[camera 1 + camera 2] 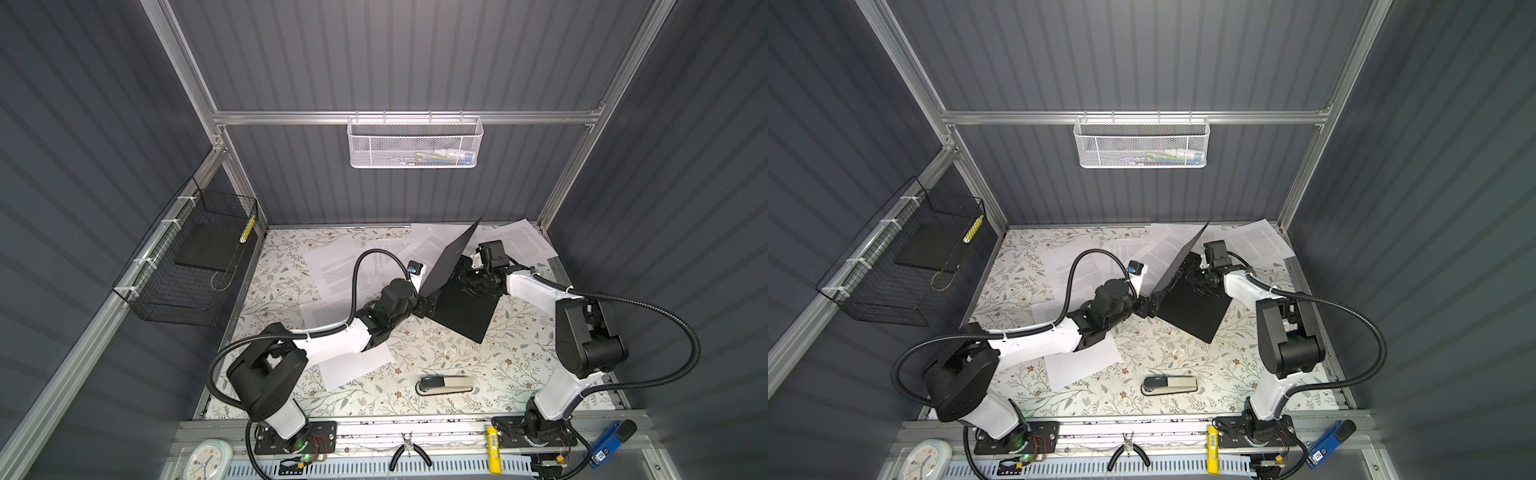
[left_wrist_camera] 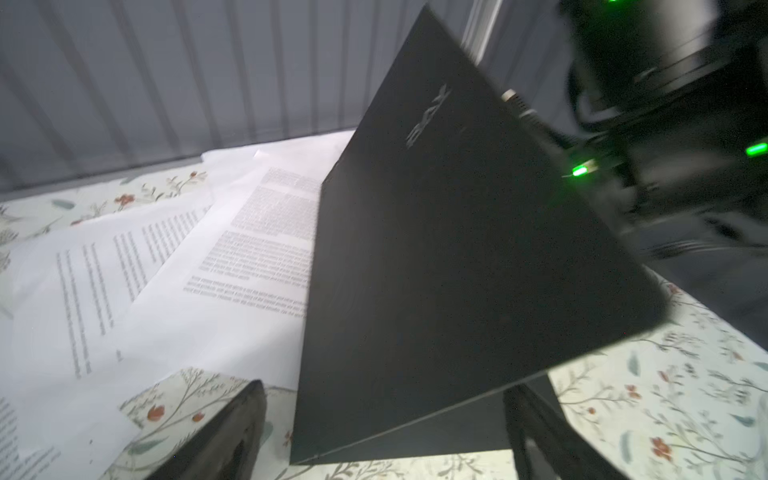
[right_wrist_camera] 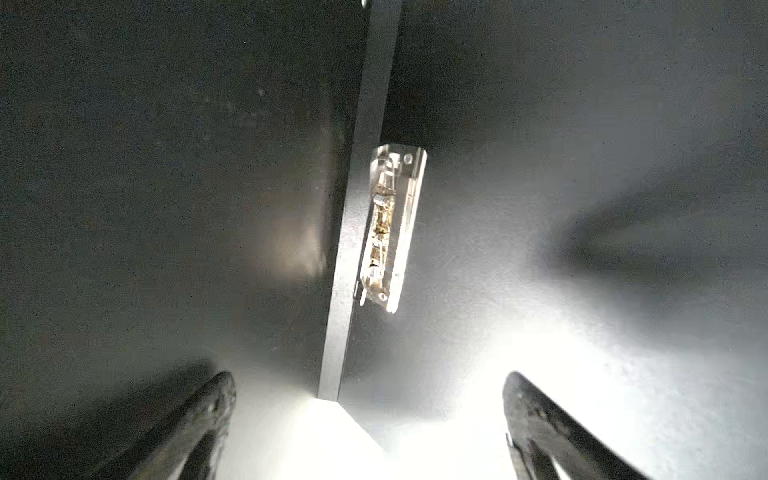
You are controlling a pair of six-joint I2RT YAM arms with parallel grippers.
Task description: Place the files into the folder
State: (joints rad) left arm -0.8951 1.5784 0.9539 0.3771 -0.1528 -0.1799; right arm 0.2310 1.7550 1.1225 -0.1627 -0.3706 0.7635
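My left gripper lifts outward to the front cover's raised loose edge [image 1: 457, 256] [image 2: 574, 201] next, tips its fingers down and closes, since it clears the back cover.
The black folder [image 1: 465, 309] [image 1: 1196, 313] lies half open near the table's middle. Its back cover is flat and its lettered front cover [image 2: 436, 249] stands tilted up. My left gripper [image 1: 428, 305] [image 2: 384, 390] is open at the folder's near left corner, with a finger on each side of the raised cover's lower edge and touching neither. My right gripper [image 1: 467, 278] [image 3: 369, 376] is open inside the folder, under the raised cover and facing the spine and its metal clip [image 3: 392, 228]. The files [image 1: 340, 270] [image 2: 249, 249], white printed sheets, lie scattered left of and behind the folder.
One sheet [image 1: 357, 361] lies under my left forearm and another [image 1: 523, 241] sits at the back right. A stapler [image 1: 445, 384] rests near the front. A black wire basket [image 1: 187, 266] with a dark slab hangs on the left wall, and a white mesh basket [image 1: 415, 141] on the back rail.
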